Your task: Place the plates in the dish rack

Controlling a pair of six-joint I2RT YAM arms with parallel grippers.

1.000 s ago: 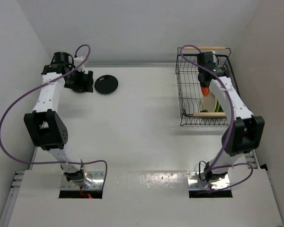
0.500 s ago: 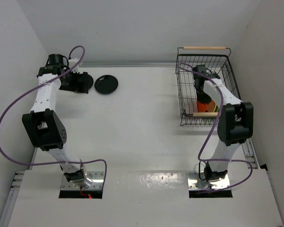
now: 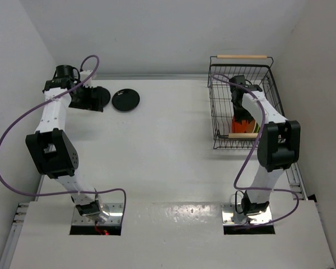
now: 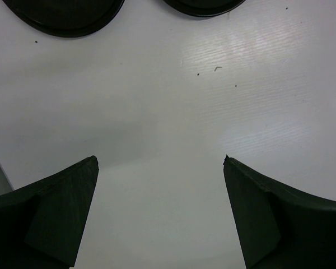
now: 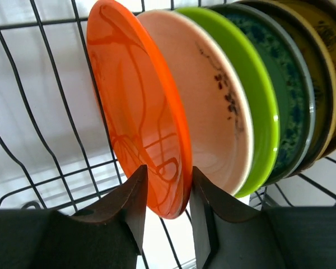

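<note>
The nearer black plate is below and outward, so I will move my left gripper down and outward toward the side next, onto the rim on that side of the nearer black plate (image 4: 14, 12).
The dish rack (image 3: 219, 106) stands at the back right. My right gripper (image 3: 241, 112) reaches down inside it. In the right wrist view that gripper (image 5: 168, 171) is opening at the lower rim of the orange-red plate (image 5: 137, 101), which stands upright in the rack. Behind it stand the cream plate (image 5: 213, 112), the lime green plate (image 5: 260, 101), the blue-grey plate (image 5: 291, 95) and a brown-gold plate (image 5: 325, 73). Two black plates (image 3: 126, 100) (image 3: 101, 96) lie on the table at the back left. My left gripper (image 3: 85, 100) is open and empty beside them. Its wrist view shows both black plates (image 4: 61, 17) (image 4: 201, 4) beyond the gripper (image 4: 160, 159).
The rack's wire walls (image 5: 39, 101) close in around the right gripper. A wooden rod handle (image 3: 242, 56) runs along the rack's far end and another (image 3: 239, 135) along its near end. White walls stand close behind and beside both arms.
The right arm has lowered the orange-red plate down into the rack beside the cream plate. The left gripper has shifted a little left at the near black plate.
</note>
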